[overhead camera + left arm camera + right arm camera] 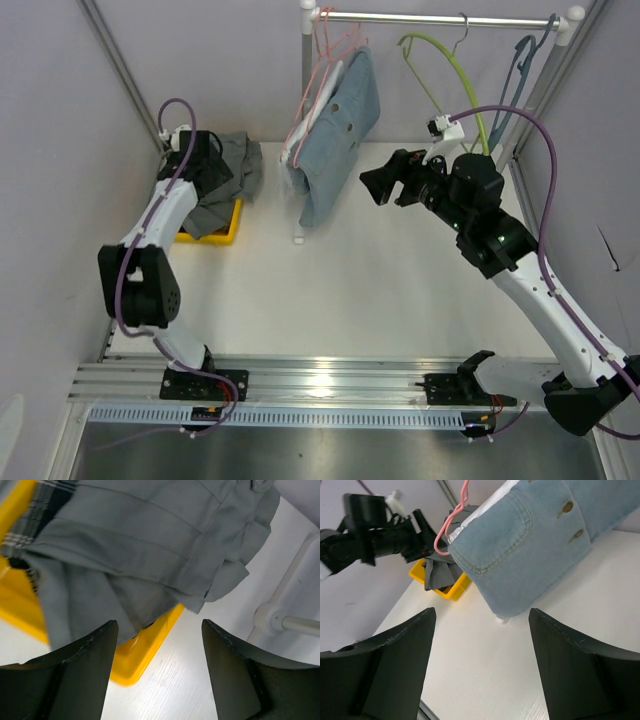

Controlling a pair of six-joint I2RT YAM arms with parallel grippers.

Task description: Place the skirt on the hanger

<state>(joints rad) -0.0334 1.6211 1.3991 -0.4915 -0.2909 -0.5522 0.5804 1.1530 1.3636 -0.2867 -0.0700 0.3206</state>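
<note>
I will next lower my left gripper outward, onto the seamed fold where the grey skirt's edge sticks out over the bin's rim near the white post.
A light-blue denim skirt (340,125) (535,545) hangs on a pink hanger (322,70) (451,522) from the rail (440,18), over a white garment. My right gripper (385,182) (481,611) is open just right of the skirt, pointing at its lower part, with nothing between its fingers. My left gripper (212,168) (159,622) is open at the back left, above grey clothes (238,168) (150,540) heaped in a yellow bin (232,230) (145,645) (447,591). It holds nothing.
A green hanger (450,70) and a blue-grey hanger (520,70) hang on the right half of the rail. The rail's white post (280,615) stands beside the bin, and its foot (501,620) rests under the skirt. Walls close in left and right.
</note>
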